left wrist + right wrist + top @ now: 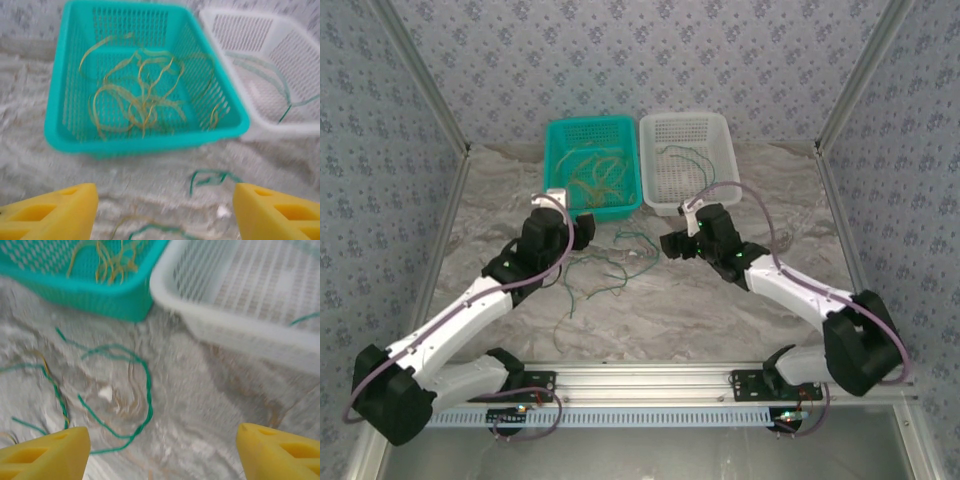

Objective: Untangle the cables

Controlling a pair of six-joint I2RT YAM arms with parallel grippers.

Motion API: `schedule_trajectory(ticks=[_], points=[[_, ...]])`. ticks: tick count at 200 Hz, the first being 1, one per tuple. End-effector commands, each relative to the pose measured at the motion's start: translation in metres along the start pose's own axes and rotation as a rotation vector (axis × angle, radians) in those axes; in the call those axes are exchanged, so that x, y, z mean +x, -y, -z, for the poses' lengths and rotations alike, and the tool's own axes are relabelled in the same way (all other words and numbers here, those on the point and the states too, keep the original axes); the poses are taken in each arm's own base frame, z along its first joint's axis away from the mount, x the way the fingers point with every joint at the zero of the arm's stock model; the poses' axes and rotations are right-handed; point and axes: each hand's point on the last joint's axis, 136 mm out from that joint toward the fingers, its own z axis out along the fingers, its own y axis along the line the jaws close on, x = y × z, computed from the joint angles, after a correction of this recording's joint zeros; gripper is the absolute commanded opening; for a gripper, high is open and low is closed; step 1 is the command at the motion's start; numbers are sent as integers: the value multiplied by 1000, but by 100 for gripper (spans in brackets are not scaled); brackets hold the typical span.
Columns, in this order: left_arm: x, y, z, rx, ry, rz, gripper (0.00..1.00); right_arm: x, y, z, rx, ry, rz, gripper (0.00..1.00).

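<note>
My left gripper will move down and back next toward the right gripper's side, where the strands part, because the dark green cable's near end is below and back.
A loose tangle of dark green and tan cables lies on the marble table in front of the two baskets. Green loops curl below the right gripper, which is open with nothing between its yellow fingers. The left gripper is open too, hovering over green strands on the table. Several tan cables lie heaped in the teal basket. A few green cables lie in the white basket. Both grippers hang just in front of the baskets, left, right.
The teal basket and the white basket stand side by side at the back of the table, close ahead of both grippers. Metal frame posts rise at the table's left and right edges. Purple-grey arm cables loop over the arms.
</note>
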Motion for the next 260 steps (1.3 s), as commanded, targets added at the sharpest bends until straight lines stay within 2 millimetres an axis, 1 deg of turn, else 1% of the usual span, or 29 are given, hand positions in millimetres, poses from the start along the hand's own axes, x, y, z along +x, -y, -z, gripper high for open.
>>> schedule_trajectory(ticks=[1,13,24,31,40,54,63,74,79,90,104,122,138,156,190,205,210,218,224,231,236,250,254,260], points=[[39,-16,6,-58,-133,8,68,15,-14,-9,-51,-85,-23,77],[58,-6,2,10,-188,-1,66,26,-18,-17,-69,-105,-38,77],[73,9,-2,94,-226,-10,65,33,-18,-24,-61,-126,-53,75],[81,20,-4,145,-241,-27,63,35,-15,-27,-29,-130,-58,73],[89,38,-6,225,-246,-71,62,35,-8,-27,31,-110,-58,73],[102,57,-8,297,-272,-143,60,29,3,-22,111,-51,-69,73],[112,67,-11,340,-300,-185,59,23,12,-14,162,-4,-88,73],[122,81,-13,377,-342,-256,59,12,20,0,204,84,-126,75],[127,87,-14,386,-364,-293,60,11,24,6,221,114,-136,75],[135,102,-18,401,-387,-377,64,3,32,21,248,196,-157,76],[142,115,-29,370,-414,-445,63,-1,41,40,285,281,-185,77],[150,129,-48,343,-446,-471,63,-3,52,65,326,384,-212,77],[156,137,-64,320,-474,-471,62,-1,59,82,341,449,-233,77],[160,146,-78,311,-466,-479,60,4,62,94,349,469,-240,77],[184,144,-102,259,-521,-500,58,8,71,115,383,502,-259,78],[193,146,-106,262,-549,-500,53,10,74,122,393,526,-272,78],[195,146,-107,259,-549,-501,50,11,76,124,396,533,-276,78],[194,146,-107,247,-536,-500,42,10,76,127,397,540,-276,78],[192,146,-106,245,-523,-501,35,11,77,128,401,540,-276,78],[185,148,-103,243,-499,-498,26,11,78,130,407,540,-277,78],[181,149,-101,244,-483,-499,23,11,78,130,410,538,-275,78],[165,153,-92,261,-438,-501,18,10,79,132,416,535,-273,78],[159,153,-89,258,-424,-502,14,10,79,133,419,537,-275,77],[150,153,-86,249,-402,-498,5,9,79,134,419,538,-275,78]])
